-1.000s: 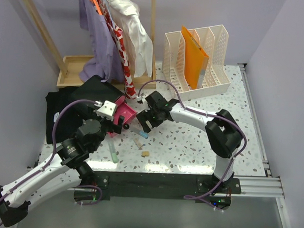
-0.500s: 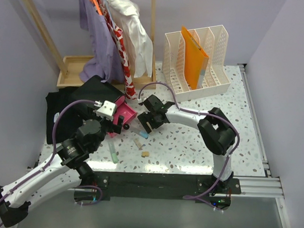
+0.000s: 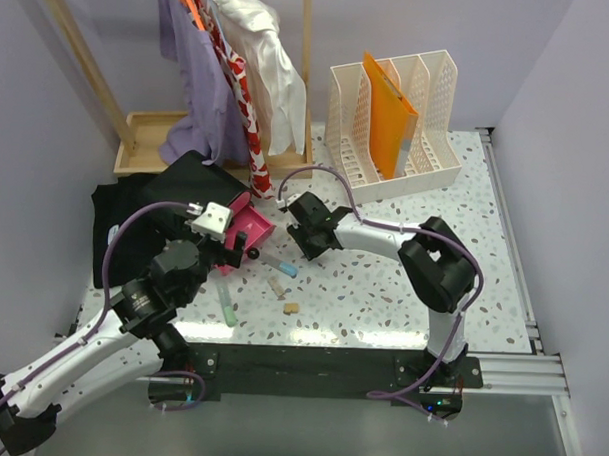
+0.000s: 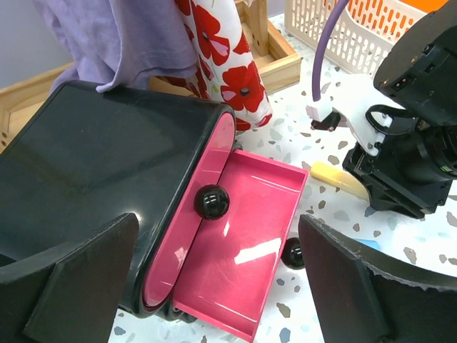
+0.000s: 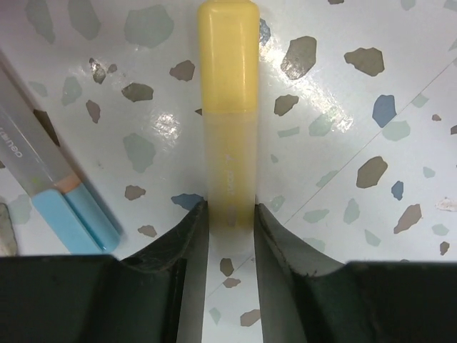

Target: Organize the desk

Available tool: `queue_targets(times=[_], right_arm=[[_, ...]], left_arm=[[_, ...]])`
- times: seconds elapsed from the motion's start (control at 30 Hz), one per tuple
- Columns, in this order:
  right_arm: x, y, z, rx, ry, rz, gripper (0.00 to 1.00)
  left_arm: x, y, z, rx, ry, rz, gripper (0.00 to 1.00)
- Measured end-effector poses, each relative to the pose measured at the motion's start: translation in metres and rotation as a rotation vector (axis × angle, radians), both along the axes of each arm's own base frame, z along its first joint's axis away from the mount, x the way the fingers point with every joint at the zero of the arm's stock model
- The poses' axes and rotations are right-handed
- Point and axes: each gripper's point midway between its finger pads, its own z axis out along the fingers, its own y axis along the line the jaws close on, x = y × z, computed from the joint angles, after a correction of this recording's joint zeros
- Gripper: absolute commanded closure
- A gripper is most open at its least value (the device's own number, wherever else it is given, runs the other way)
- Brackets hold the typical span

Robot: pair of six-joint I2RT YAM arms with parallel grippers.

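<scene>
The pink drawer (image 3: 250,226) is empty, so next I need to lift my right gripper, swing it to its left in the top view over the drawer, and let go of the highlighter inside.
On the speckled white desk (image 5: 343,128) lies a yellow highlighter (image 5: 228,107), pointing away from my right gripper (image 5: 230,214). The right gripper is shut on the highlighter's near end, a finger pressed to each side. A blue-capped marker (image 5: 71,207) lies to the left of it. From above, the right gripper (image 3: 302,246) sits low on the desk (image 3: 382,291) beside the pink drawer (image 3: 250,226). My left gripper (image 4: 221,286) hovers open over this pink drawer (image 4: 243,250), pulled out of a black organizer box (image 4: 100,164); its fingers (image 4: 78,286) hold nothing.
A white file rack (image 3: 429,92) with an orange folder (image 3: 389,111) stands at the back. Clothes (image 3: 240,76) hang over a wooden tray (image 3: 148,137). A black cloth (image 3: 115,221) lies left. A green marker (image 3: 227,307), a beige stick (image 3: 276,285) and a small eraser (image 3: 292,308) lie near the front.
The right gripper has shifted slightly left and down and its jaws have closed onto the yellow highlighter. The left arm has not moved.
</scene>
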Motion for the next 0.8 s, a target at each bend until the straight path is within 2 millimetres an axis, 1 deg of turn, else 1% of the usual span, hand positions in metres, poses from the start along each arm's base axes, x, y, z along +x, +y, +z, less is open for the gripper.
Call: queue_targets(times=[0.07, 0.1, 0.13, 0.23, 0.3, 0.47, 0.53, 0.63, 0.7, 0.8], right_arm=[[0.000, -0.001, 0.001, -0.011, -0.006, 0.020, 0.88], [0.000, -0.002, 0.001, -0.016, -0.008, 0.029, 0.89], [-0.001, -0.004, 0.002, -0.027, -0.012, 0.047, 0.93], [-0.002, -0.009, 0.013, -0.047, -0.032, 0.106, 1.00], [-0.002, -0.012, 0.028, -0.049, -0.063, 0.153, 1.00], [-0.008, -0.015, 0.075, -0.020, -0.141, 0.308, 1.00], [-0.015, -0.017, 0.088, -0.021, -0.146, 0.395, 1.00], [-0.020, -0.015, 0.101, -0.036, -0.145, 0.523, 1.00], [-0.020, -0.013, 0.111, -0.051, -0.153, 0.599, 1.00], [-0.014, -0.003, 0.133, -0.053, -0.206, 0.697, 1.00]], left_arm=[[0.000, 0.000, 0.000, -0.001, -0.002, 0.000, 0.00], [0.000, 0.000, 0.000, -0.002, -0.003, 0.000, 0.00], [0.000, 0.000, 0.000, -0.002, -0.002, 0.000, 0.00], [-0.001, 0.001, -0.002, 0.001, 0.000, 0.001, 0.00], [-0.001, 0.001, -0.003, 0.002, 0.000, 0.000, 0.00], [-0.001, 0.002, -0.003, 0.006, -0.003, 0.001, 0.00], [-0.001, 0.003, -0.002, 0.003, -0.007, 0.007, 0.00], [-0.002, 0.007, 0.002, -0.004, -0.019, 0.024, 0.00], [-0.002, 0.012, 0.006, -0.013, -0.033, 0.043, 0.00], [-0.004, 0.023, 0.013, -0.031, -0.060, 0.086, 0.00]])
